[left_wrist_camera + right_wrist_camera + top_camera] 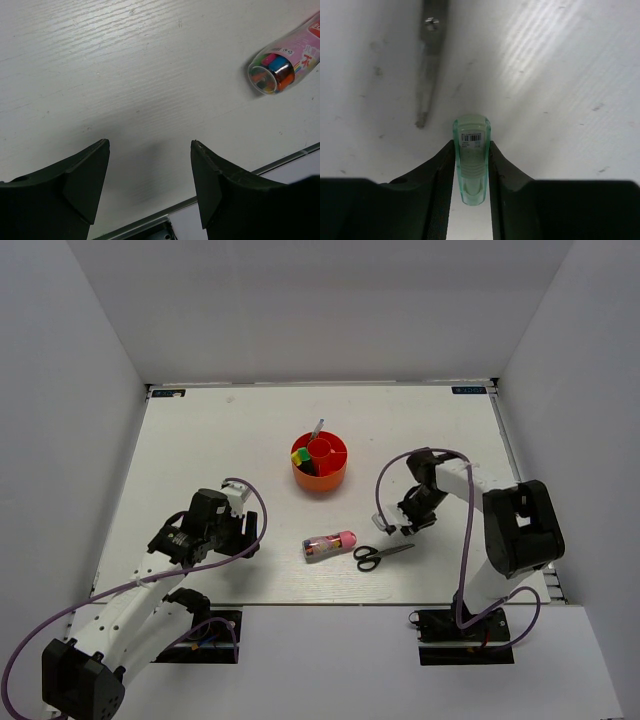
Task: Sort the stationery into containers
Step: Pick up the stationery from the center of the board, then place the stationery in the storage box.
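The organiser has room beside the thin pen, so my right gripper will rise outward over the organiser's far section (333, 443) and release the pale green tube.
In the right wrist view a pale green tube (471, 160) with a barcode label is clamped between my right gripper's (471, 143) fingers, low over the table. My right gripper (387, 527) is shut on it just above the black-handled scissors (380, 554), whose blade tip (429, 75) lies just ahead. A clear pink-capped tube (329, 543) lies on its side left of the scissors. The orange-red organiser (320, 477) holds green and yellow markers (299, 457) and a thin pen (318, 428). My left gripper (150, 145) is open and holds nothing, left of the clear tube (280, 65).
The table's near edge (220, 192) runs just below my left fingers. White walls enclose the table on three sides. The right arm's purple cable (468, 530) loops above the arm.
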`<state>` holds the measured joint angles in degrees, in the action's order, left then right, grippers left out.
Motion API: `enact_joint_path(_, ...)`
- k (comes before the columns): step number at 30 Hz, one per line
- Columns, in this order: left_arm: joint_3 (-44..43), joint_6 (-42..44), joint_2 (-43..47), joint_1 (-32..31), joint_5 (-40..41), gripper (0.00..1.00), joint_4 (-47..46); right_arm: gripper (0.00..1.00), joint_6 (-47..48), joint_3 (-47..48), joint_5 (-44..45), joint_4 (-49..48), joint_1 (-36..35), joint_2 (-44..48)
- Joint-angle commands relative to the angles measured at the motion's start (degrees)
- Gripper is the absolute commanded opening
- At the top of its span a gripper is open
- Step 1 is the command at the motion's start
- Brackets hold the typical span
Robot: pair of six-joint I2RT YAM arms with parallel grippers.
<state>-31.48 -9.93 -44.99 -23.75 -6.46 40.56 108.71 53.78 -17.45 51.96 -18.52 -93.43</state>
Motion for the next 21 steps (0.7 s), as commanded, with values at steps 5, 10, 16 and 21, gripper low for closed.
enact_joint_path(5, -1.39, 0.35, 0.34, 0.19, -0.31, 0.76, 0.31, 0.00, -22.62, 11.94, -8.11, -1.34, -1.43, -1.23)
enact_joint_path(10, -1.30, 0.53, 0.17, 0.19, 0.04, 0.76, 0.49, 0.00, -39.08, 19.68, -14.53, -4.58, -2.22, -0.88)
enact_joint_path(16, -1.30, 0.70, -0.27, 0.11, 0.57, 0.76, 0.49, 0.00, -72.07, 27.49, -21.74, -25.30, -2.31, -3.76)
enact_joint_path(21, -1.21, 0.71, -0.45, 0.19, 1.45, 0.76, 0.66, 0.00, -95.41, 36.48, -22.28, -42.54, -2.31, -10.54)
